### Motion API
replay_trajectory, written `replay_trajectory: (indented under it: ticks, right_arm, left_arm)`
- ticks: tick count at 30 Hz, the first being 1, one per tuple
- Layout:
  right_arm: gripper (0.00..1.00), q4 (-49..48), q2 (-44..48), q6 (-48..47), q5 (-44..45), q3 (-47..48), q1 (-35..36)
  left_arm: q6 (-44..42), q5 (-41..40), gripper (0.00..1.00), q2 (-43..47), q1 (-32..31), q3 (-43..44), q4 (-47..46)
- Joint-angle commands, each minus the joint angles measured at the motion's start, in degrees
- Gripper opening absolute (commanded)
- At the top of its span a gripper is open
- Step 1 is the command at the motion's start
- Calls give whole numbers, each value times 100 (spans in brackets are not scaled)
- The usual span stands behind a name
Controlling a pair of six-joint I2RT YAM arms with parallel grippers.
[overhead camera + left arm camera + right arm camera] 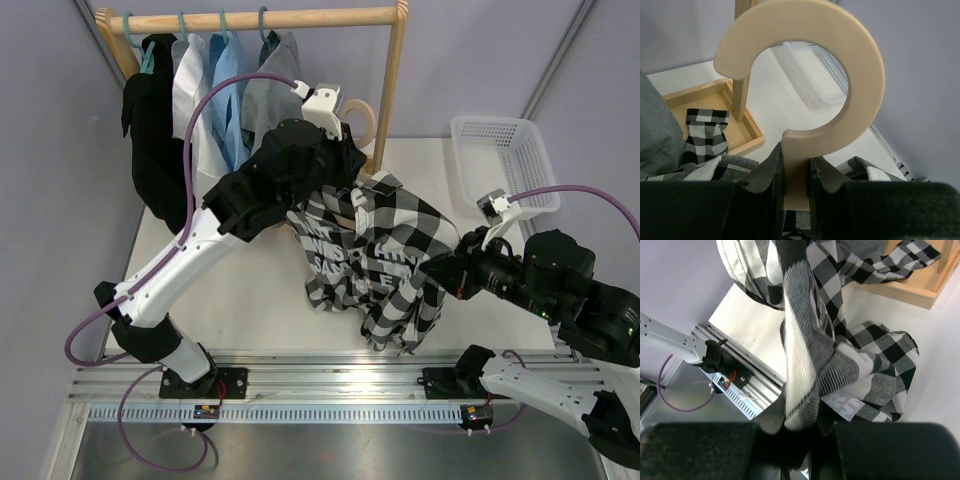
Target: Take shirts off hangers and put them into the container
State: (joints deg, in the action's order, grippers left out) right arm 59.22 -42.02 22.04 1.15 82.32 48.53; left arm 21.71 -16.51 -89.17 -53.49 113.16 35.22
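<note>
My left gripper pulls the hanger up toward the white shirt next, against my right gripper's hold. This is because the white shirt hangs to my left gripper's left in the top view.
The black-and-white checked shirt (372, 262) hangs from a pale wood hanger (361, 113) above the table, its lower part bunched on the surface. My left gripper (796, 161) is shut on the neck of that hanger (860, 75), just under its hook; in the top view the left gripper (335, 140) sits over the shirt's collar. My right gripper (437, 272) is at the shirt's right edge. In the right wrist view a fold of the shirt (805, 365) runs down into my right gripper (805, 442), which is shut on it. The white mesh container (462, 170) stands at the back right.
Black (155, 150), white (190, 85), light blue (228, 90) and grey (272, 95) shirts hang on teal hangers (222, 22) from the wooden rack's rail (310, 17). The rack's post (390, 90) and base tray (700, 97) stand close behind the checked shirt.
</note>
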Motion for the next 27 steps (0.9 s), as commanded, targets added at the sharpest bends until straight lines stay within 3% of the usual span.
replay_trajectory:
  ticks: [1, 6, 8, 9, 10, 12, 20, 23, 27]
  right_arm:
    - [18, 1020, 458, 142, 158, 328, 42]
    - [6, 1197, 572, 186, 298, 372, 42]
    - [25, 1206, 581, 178, 298, 355, 42]
    - [27, 1197, 564, 186, 307, 328, 42]
    - [24, 1188, 572, 178, 307, 319, 42]
    - [0, 1127, 563, 169, 307, 284, 42]
    - [0, 1294, 651, 291, 799, 442, 42]
    - [0, 1486, 695, 449, 1333, 512, 42]
    - [0, 2310, 756, 1257, 3148, 880, 42]
  left_arm:
    - [61, -976, 0, 13, 805, 644, -596]
    - [122, -950, 0, 4, 885, 769, -587]
    - [175, -907, 0, 22, 885, 760, -595]
    - [193, -889, 0, 39, 885, 742, -595]
    - [219, -828, 0, 48, 885, 725, -595]
    - [272, -757, 0, 92, 885, 672, -613]
    - [263, -757, 0, 312, 937, 505, -666]
    - [281, -731, 0, 461, 937, 408, -666]
    - [246, -836, 0, 803, 946, 207, -657]
